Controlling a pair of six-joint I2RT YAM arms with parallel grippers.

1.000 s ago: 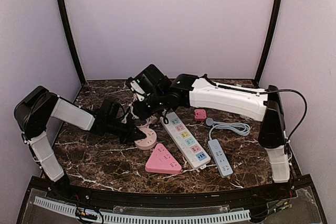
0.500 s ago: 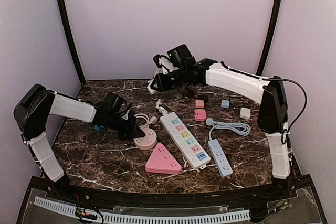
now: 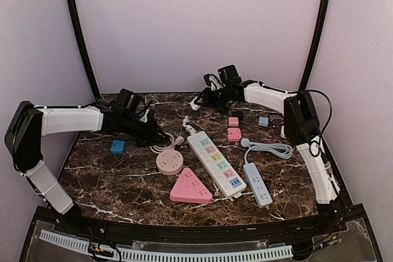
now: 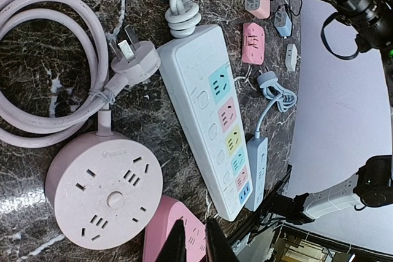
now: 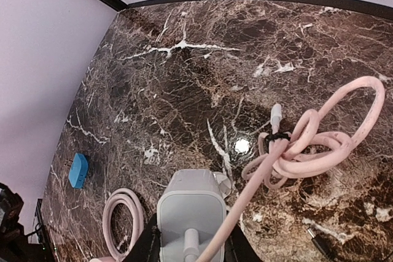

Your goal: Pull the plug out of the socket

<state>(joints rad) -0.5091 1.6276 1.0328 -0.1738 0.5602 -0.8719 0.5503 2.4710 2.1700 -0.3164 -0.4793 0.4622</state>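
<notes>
My right gripper should next move down onto the bare marble beside the coiled cord of the white power strip, because the white plug [image 5: 191,213] already hangs clear of every socket.
My right gripper [image 3: 210,94] is raised over the back of the table and shut on a white plug [image 5: 191,213], which hangs clear of every socket. A pink cable [image 5: 319,136] trails from the plug in a bundled loop. The plug's black-flanked body fills the space between my right gripper's [image 5: 191,240] fingers. The round pink socket [image 3: 170,162] lies flat on the marble with nothing plugged in, and its top face [image 4: 101,191] shows bare slots. My left gripper [image 3: 158,139] hovers behind and left of it. In the left wrist view my left gripper [image 4: 195,243] stands slightly open with nothing in it.
A long white power strip [image 3: 215,162] lies diagonally, a pink triangular socket [image 3: 190,187] in front of it and a grey strip [image 3: 256,182] to its right. Small adapters [image 3: 234,133] sit at the back right. A blue adapter [image 3: 117,146] lies at left.
The right arm carried the plug down and back to the rear right. The left gripper rose away from the round pink socket, drew toward the back and parted its jaws a little.
</notes>
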